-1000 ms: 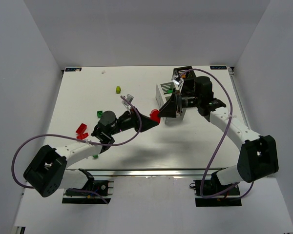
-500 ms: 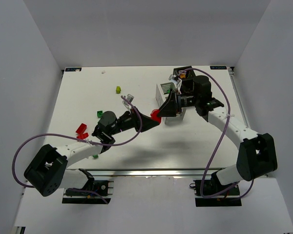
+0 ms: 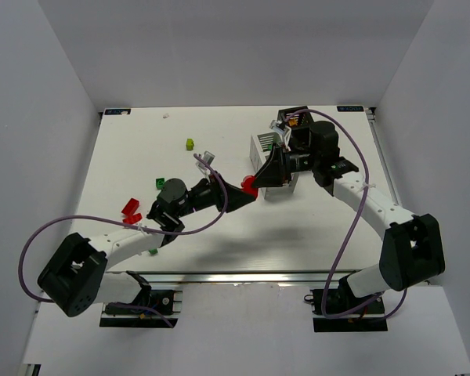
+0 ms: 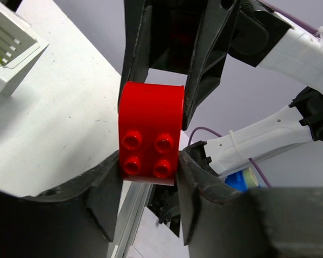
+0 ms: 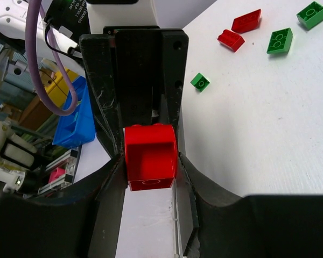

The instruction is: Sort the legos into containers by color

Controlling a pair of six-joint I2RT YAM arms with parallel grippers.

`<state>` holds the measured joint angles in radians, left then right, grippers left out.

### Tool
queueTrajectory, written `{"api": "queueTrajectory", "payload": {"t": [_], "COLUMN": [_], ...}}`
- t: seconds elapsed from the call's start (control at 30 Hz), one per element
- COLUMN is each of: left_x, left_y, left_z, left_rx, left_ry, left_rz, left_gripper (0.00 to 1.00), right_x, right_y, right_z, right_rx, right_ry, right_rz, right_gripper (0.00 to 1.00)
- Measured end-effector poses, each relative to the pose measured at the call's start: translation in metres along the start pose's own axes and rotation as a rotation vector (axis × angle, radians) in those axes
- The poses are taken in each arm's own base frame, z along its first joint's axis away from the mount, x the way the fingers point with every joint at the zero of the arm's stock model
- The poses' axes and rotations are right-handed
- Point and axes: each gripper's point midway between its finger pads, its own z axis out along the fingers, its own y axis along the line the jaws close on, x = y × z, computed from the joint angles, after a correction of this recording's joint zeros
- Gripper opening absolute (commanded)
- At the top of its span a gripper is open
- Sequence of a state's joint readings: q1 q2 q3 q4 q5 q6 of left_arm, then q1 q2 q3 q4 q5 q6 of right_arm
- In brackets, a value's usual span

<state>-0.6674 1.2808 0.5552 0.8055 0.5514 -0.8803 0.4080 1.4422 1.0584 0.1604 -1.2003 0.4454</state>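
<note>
The black container (image 3: 294, 117) is outward and has yellow legos in its far half, so the robot's right gripper will next move outward over the container's near half and release the red lego.
A red lego (image 3: 250, 186) hangs above the table's middle, gripped from both sides. My left gripper (image 3: 243, 190) is shut on its studded end (image 4: 151, 131). My right gripper (image 3: 258, 182) is shut on its hollow end (image 5: 149, 156). In each wrist view the other arm's fingers show behind the brick. The white container (image 3: 264, 146) stands just behind, with the black container (image 3: 294, 117) partly hidden by the right arm. Loose legos lie to the left: a lime one (image 3: 189, 144), a green one (image 3: 159, 183), red ones (image 3: 130, 208) and a small green one (image 3: 153, 251).
The right wrist view shows two red bricks (image 5: 246, 21) and green bricks (image 5: 280, 41) on the white tabletop. A blue bin (image 5: 72, 115) sits off the table. The table's near edge, with a metal rail (image 3: 219, 276), runs along the arm bases.
My right gripper's fingers have closed in around the red lego that my left gripper holds. Both arms have stayed nearly still.
</note>
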Motion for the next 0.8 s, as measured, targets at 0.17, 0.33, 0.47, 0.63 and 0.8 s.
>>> {"api": "queueTrajectory", "payload": {"t": [0.17, 0.33, 0.47, 0.63, 0.8], "left_x": [0.0, -0.001, -0.005, -0.016, -0.028], "left_y": [0.004, 0.01, 0.018, 0.038, 0.078], "left_z": [-0.003, -0.01, -0.017, -0.036, -0.08], "left_rx": [-0.041, -0.103, -0.18, -0.351, -0.673], "left_ry": [0.001, -0.006, -0.025, -0.086, -0.191], "left_rz": [0.013, 0.035, 0.056, 0.081, 0.071], "left_gripper": [0.67, 0.71, 0.74, 0.79, 0.88], "right_x": [-0.001, -0.004, -0.019, -0.043, -0.063], "right_y": [-0.002, -0.012, -0.027, -0.056, -0.095], "right_z": [0.0, -0.007, -0.02, -0.05, -0.086], "right_rx": [0.007, 0.049, 0.124, 0.276, 0.481], "right_ry": [-0.004, -0.015, -0.044, -0.089, -0.114], "right_rz": [-0.01, -0.034, -0.076, -0.143, -0.211], "right_gripper": [0.03, 0.01, 0.0, 0.0, 0.0]}}
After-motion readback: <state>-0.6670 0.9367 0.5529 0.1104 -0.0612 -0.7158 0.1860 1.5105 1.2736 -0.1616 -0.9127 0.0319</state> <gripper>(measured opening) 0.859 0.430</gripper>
